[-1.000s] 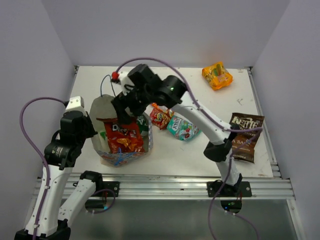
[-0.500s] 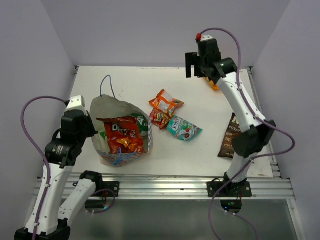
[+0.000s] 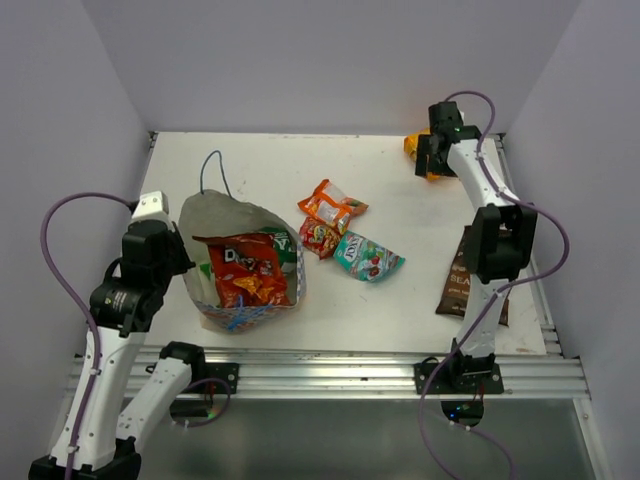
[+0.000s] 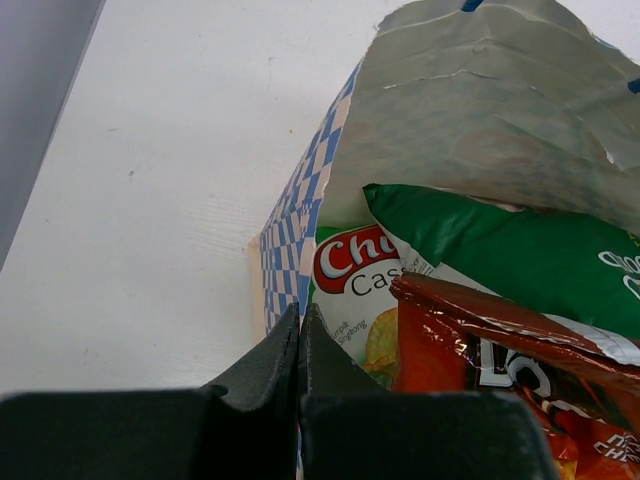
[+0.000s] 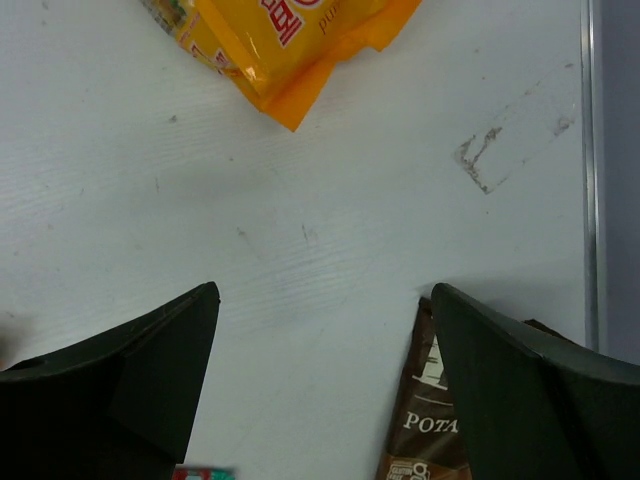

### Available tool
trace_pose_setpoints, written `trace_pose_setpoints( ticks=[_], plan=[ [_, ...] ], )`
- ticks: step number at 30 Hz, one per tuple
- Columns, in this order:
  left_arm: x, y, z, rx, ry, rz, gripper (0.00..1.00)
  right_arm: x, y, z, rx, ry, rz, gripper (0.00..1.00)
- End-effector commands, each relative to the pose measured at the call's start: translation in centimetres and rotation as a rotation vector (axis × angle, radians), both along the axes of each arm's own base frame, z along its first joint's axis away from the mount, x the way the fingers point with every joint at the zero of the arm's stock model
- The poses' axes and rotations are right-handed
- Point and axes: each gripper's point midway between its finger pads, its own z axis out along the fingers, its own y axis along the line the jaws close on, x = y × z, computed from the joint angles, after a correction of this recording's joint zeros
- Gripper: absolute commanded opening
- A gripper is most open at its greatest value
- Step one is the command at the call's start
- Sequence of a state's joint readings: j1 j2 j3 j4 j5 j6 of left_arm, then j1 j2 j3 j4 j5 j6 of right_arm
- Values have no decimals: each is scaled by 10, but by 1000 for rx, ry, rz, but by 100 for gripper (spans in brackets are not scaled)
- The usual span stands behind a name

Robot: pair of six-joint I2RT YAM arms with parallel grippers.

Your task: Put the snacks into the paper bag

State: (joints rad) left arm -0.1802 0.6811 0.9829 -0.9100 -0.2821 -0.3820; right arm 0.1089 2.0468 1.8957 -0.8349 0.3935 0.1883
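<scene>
I need to move my right gripper outward next and lower it with open fingers onto the yellow-orange packet's near corner (image 3: pixel 433 178) (image 5: pixel 293 113), because that pointed tip sticks out toward my empty fingers.
The white paper bag (image 3: pixel 212 214) stands open at the left, with a red packet (image 3: pixel 245 277) and a green packet (image 3: pixel 291 250) inside. My left gripper (image 3: pixel 184 264) is shut on the bag's left rim; the left wrist view shows the bag (image 4: pixel 480 110), my left gripper (image 4: pixel 300 316) and the red (image 4: pixel 500 350) and green (image 4: pixel 500 250) packets. My right gripper (image 3: pixel 434 152) is open at the far right corner, over a yellow-orange packet (image 3: pixel 416 149). In the right wrist view the gripper (image 5: pixel 322 290) is empty and the yellow-orange packet (image 5: pixel 280 40) lies ahead of it.
A red-orange packet (image 3: pixel 331 204), a small red packet (image 3: pixel 320 237) and a teal packet (image 3: pixel 366 256) lie mid-table. A dark brown packet (image 3: pixel 468 285) lies at the right edge, also in the right wrist view (image 5: pixel 440 420). Walls enclose the table's back and sides.
My right arm has left the bag, swung to the far right corner and come down over the yellow-orange packet. The red packet stays in the bag. My left arm has not moved.
</scene>
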Motion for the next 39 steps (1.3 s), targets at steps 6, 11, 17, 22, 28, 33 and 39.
trace_pose_setpoints(
  ticks=[6,11,17,22,28,33,39],
  plan=[
    [10,-1,-1,14,16,-4,0,78,9,2,89,-142,39,91],
    [11,4,4,39,24,16,0,95,9,-53,100,-60,36,90],
    [14,5,3,40,36,29,0,92,11,-98,105,44,43,45],
    [15,4,2,36,38,28,0,85,8,-108,92,72,47,0],
    [14,2,0,29,39,15,0,85,14,-74,118,3,88,0],
    [12,1,-1,24,31,10,0,67,20,-21,127,-71,142,0],
    [12,-5,-5,3,24,-16,0,28,37,66,161,-195,222,0]
  ],
)
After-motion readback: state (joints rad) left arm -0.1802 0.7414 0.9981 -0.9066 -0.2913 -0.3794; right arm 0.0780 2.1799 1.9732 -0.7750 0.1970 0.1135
